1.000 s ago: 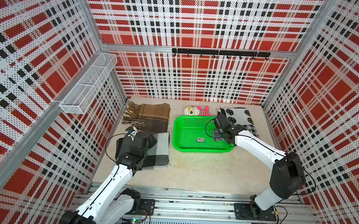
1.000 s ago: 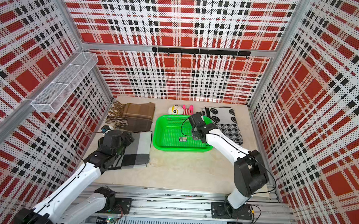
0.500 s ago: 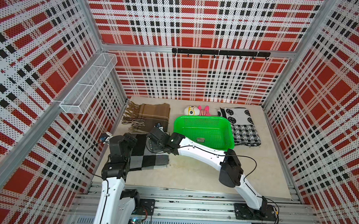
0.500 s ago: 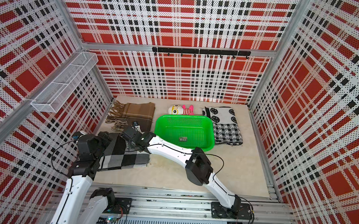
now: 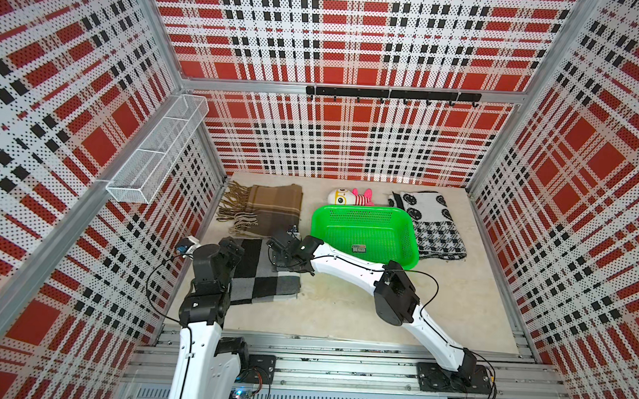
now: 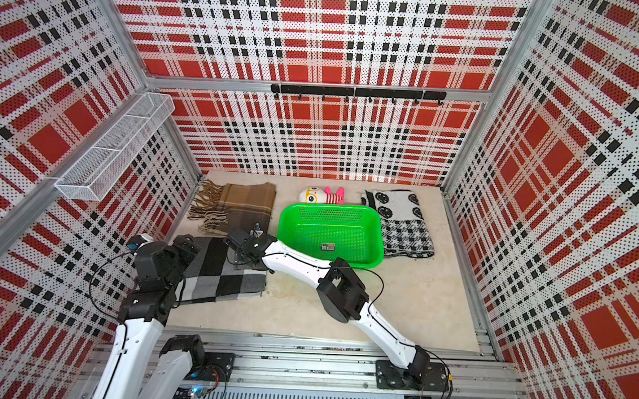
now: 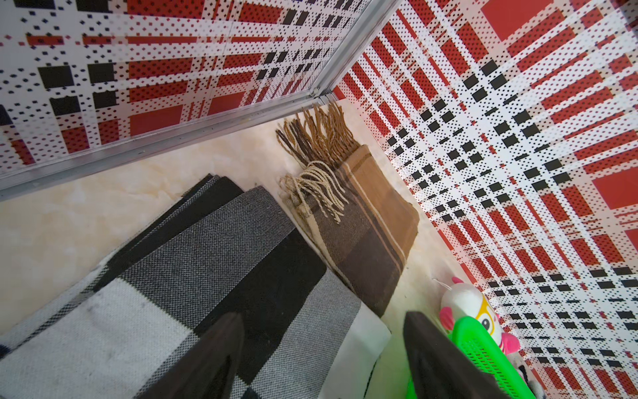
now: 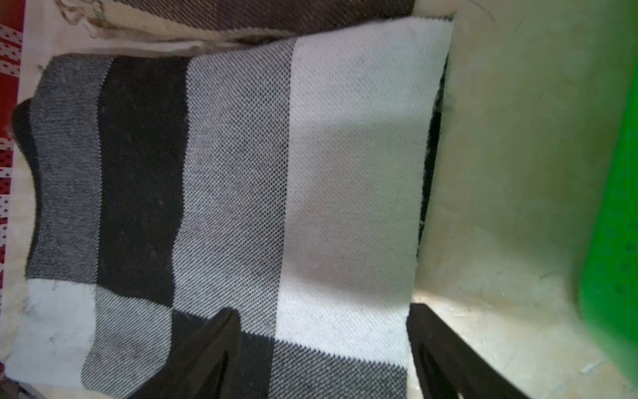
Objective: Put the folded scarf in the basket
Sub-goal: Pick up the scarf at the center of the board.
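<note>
One finger is over the cloth, the other is over bare table, so I should next lower my right gripper onto the scarf's white edge nearest the basket [image 8: 388,322].
The folded scarf [image 5: 268,280] [image 6: 227,274], checked in black, grey and white, lies flat at the front left of the table. The bright green basket [image 5: 358,210] [image 6: 328,208] stands just to its right, holding only a small label. My left gripper [image 5: 233,246] [image 7: 321,345] is open over the scarf's far left corner. My right gripper [image 5: 281,264] [image 8: 324,331] is open and straddles the scarf's edge nearest the basket. One of its fingers [image 8: 214,345] is over the cloth and the other over bare table. The basket's green wall [image 8: 614,241] shows just beyond.
A brown fringed scarf [image 5: 268,209] lies behind the checked one. A toy fish [image 5: 350,197] sits behind the basket, and a black-and-white patterned scarf [image 5: 433,225] lies to its right. A white wire rack [image 5: 159,150] hangs on the left wall, a black hook rail [image 5: 391,94] on the back wall.
The right arm swung from the basket across to the checked scarf's right edge. The left arm drew back toward the scarf's left side. Both have hardly moved in the last half second.
</note>
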